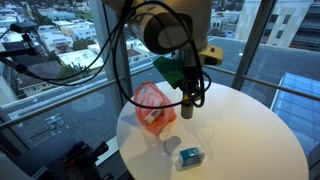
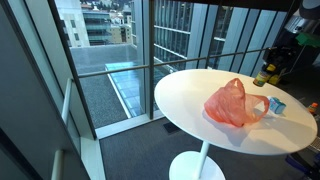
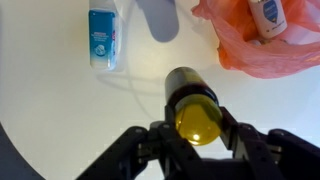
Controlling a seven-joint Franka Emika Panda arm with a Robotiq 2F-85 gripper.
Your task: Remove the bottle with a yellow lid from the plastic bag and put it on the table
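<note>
Next, the gripper lowers the bottle toward the blue packet and releases it there. Bare tabletop beside the packet, clear of the bag, lies below the gripper.
My gripper is shut on a dark bottle with a yellow lid, seen end-on in the wrist view. In an exterior view the gripper holds the bottle upright just above the round white table, right of the orange plastic bag. In the other view the bottle hangs at the table's far side, beyond the bag. The bag lies on the table and still holds a small white bottle.
A small blue packet lies on the table near the front edge; it also shows in the wrist view and beside the bag. A pale grey shadow lies between packet and bag. Glass walls surround the table.
</note>
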